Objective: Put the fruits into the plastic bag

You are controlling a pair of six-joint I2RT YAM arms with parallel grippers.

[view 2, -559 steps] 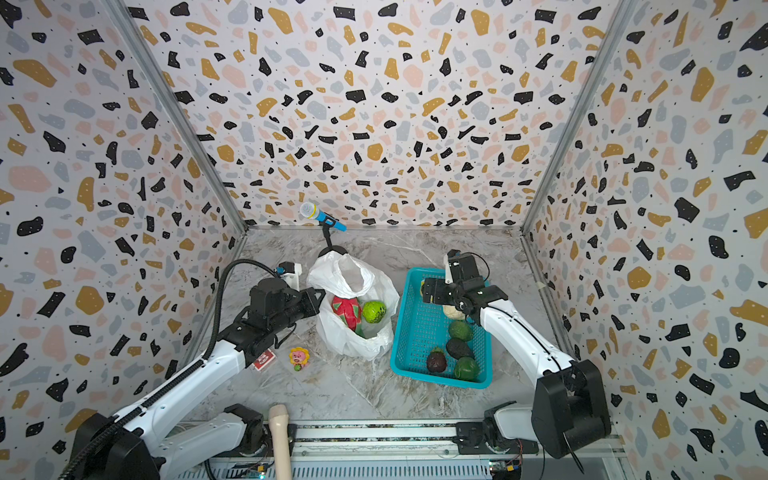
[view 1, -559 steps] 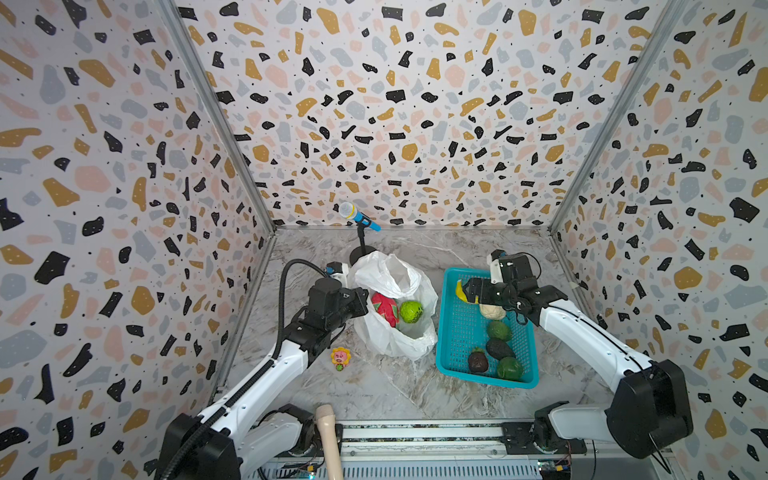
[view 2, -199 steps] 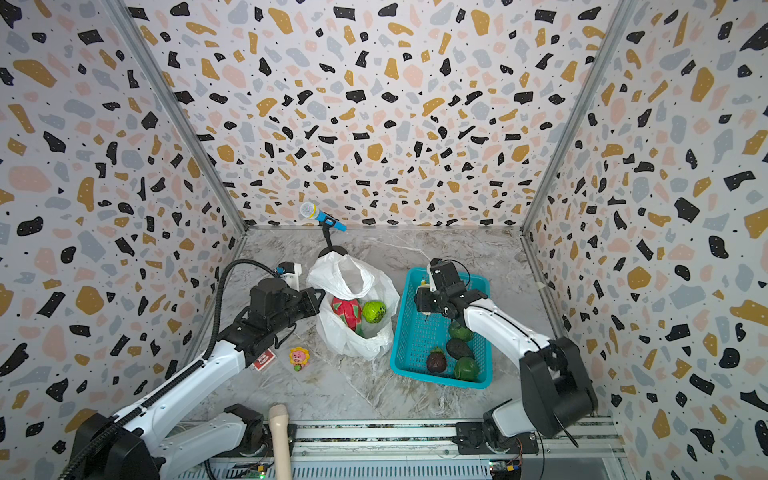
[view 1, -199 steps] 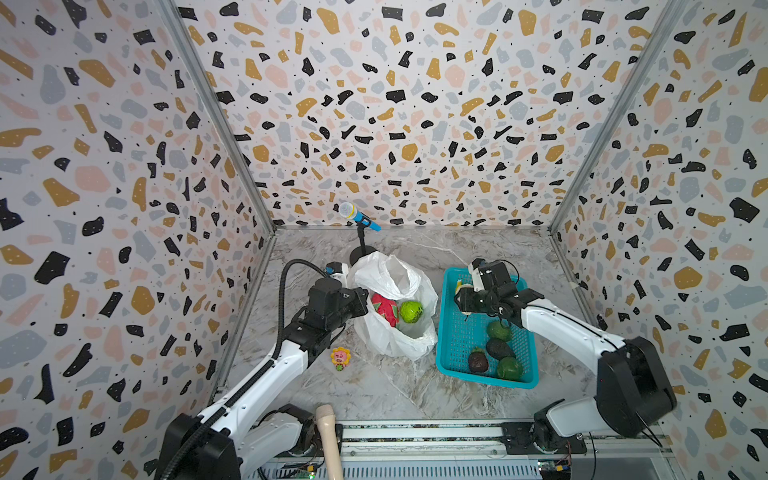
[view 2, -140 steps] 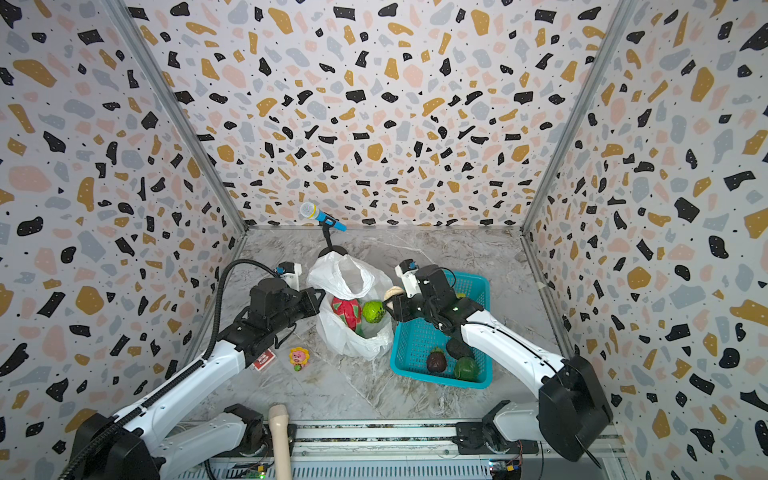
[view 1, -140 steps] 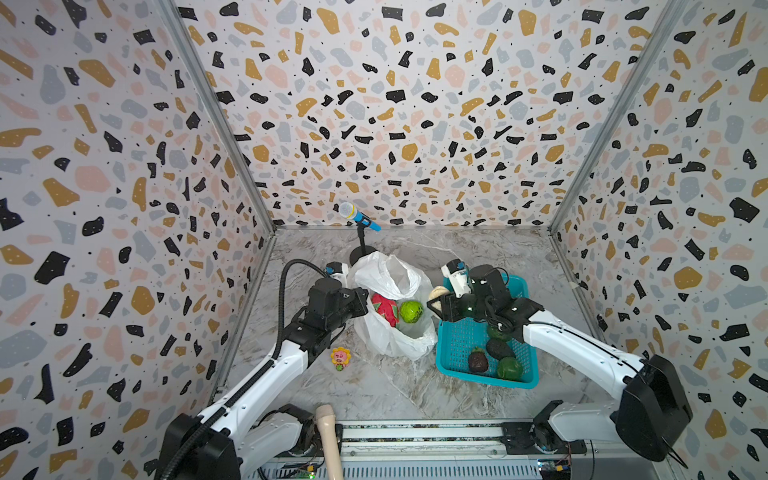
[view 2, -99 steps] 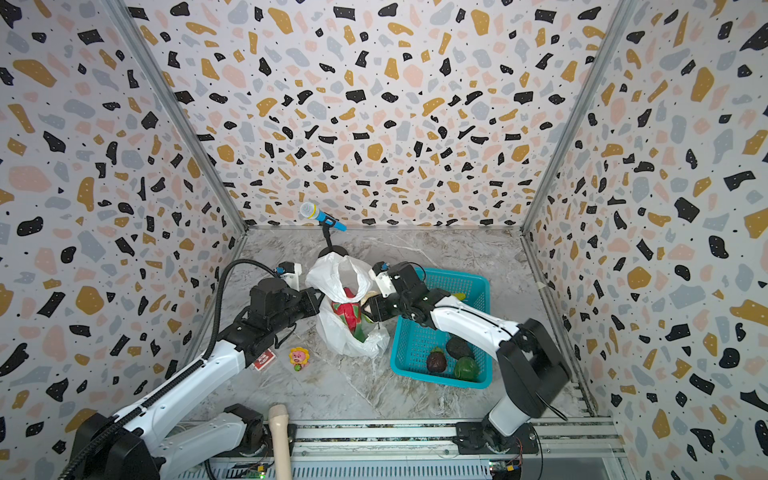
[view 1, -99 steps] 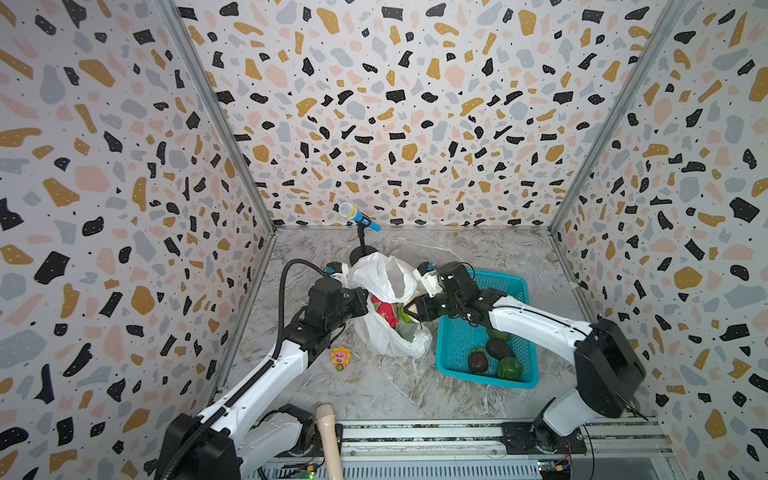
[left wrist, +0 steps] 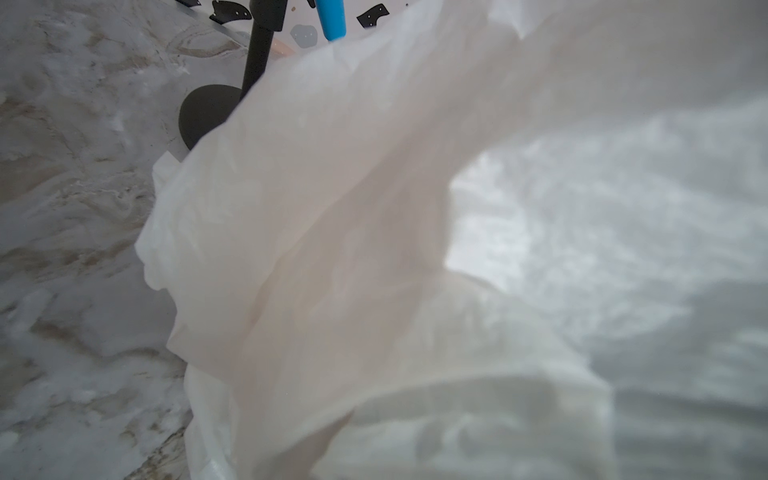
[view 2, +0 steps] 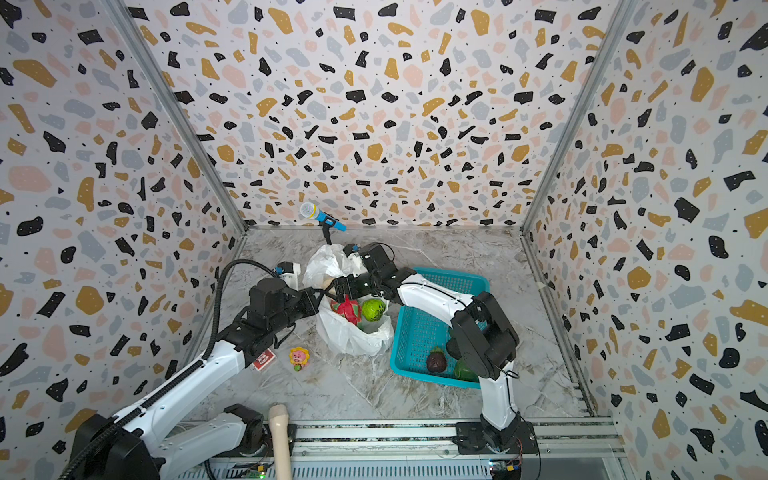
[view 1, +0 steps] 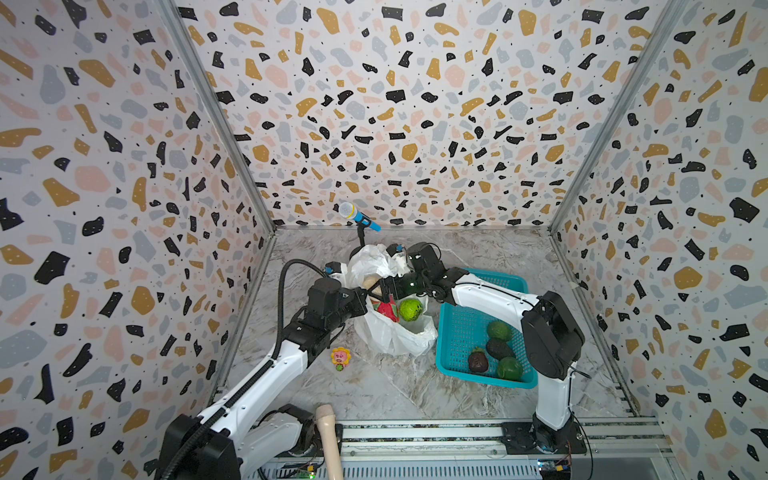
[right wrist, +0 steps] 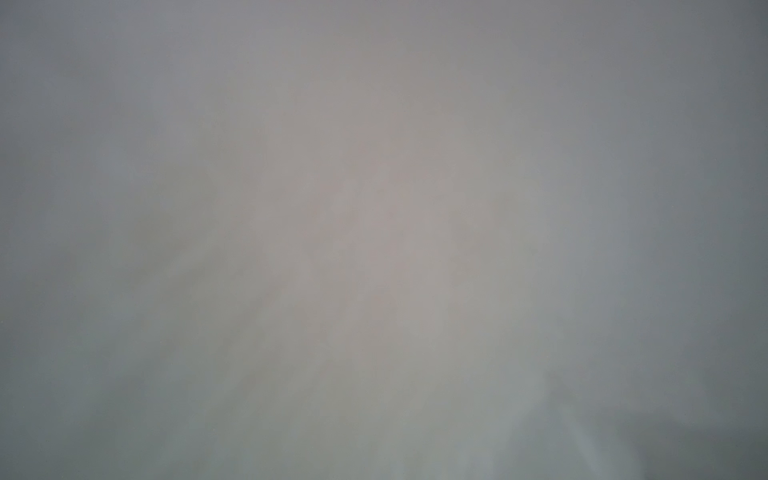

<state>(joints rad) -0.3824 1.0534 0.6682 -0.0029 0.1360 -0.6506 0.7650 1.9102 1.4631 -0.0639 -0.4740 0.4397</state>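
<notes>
The right gripper's spread fingers are empty, so it needs to move up out of the bag [view 1: 395, 336], back over the teal basket and down onto the basket's farthest green fruit.
The white plastic bag [view 1: 395, 336] [view 2: 349, 336] stands mid-table with its mouth up. My left gripper [view 1: 362, 300] [view 2: 318, 297] is shut on the bag's left rim; the left wrist view is filled by the bag [left wrist: 332, 249]. Inside lie a red dragon fruit [view 1: 384, 311] and a bumpy green fruit [view 1: 410, 309] [view 2: 372, 309]. My right gripper [view 1: 383, 289] [view 2: 340, 289] reaches over the bag mouth with its fingers spread. A pale beige fruit [view 1: 370, 282] [view 2: 328, 282] sits just off their tips, at the mouth. The right wrist view is a grey blur.
A teal basket [view 1: 461, 328] [view 2: 415, 332] stands right of the bag, holding green fruits [view 1: 498, 330], a dark green one [view 1: 498, 348] and a dark brown one [view 1: 478, 361]. A microphone on a stand [view 1: 357, 216] stands behind the bag. A sunflower toy [view 1: 340, 358] and a red card [view 2: 264, 359] lie front left.
My right arm swung left from the basket to over the bag mouth, carrying the pale fruit, and its fingers are spread wide. The left arm has not moved.
</notes>
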